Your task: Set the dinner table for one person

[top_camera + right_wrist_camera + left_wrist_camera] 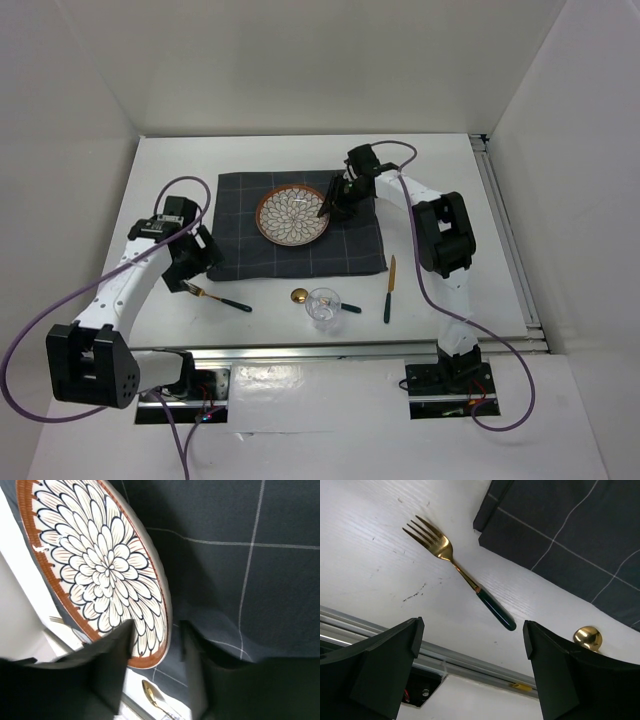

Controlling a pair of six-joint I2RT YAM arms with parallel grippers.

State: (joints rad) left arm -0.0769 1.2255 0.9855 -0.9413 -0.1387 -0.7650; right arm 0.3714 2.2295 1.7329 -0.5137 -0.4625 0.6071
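Note:
The left gripper is above the gold fork's dark green handle, which is to its right in the top view, so the robot will move the open fingers that way and down over it.
The white dinner table (450, 180) carries a dark grey grid cloth (350, 250). A brown-rimmed flower-pattern plate (292, 214) lies on the cloth. My right gripper (333, 205) is open, its jaws straddling the plate's right rim (150, 605) with a gap on each side. A gold fork with a dark green handle (215, 296) lies on the table left of the cloth's near corner. My left gripper (195, 268) hovers open and empty just above it; in the left wrist view the fork (457, 570) lies beyond the gripper (472, 630).
A gold spoon (300, 296) and a clear glass (323, 306) sit near the table's front edge, below the cloth. A gold knife with a dark handle (390, 288) lies to their right. A metal rail (350, 348) runs along the near edge.

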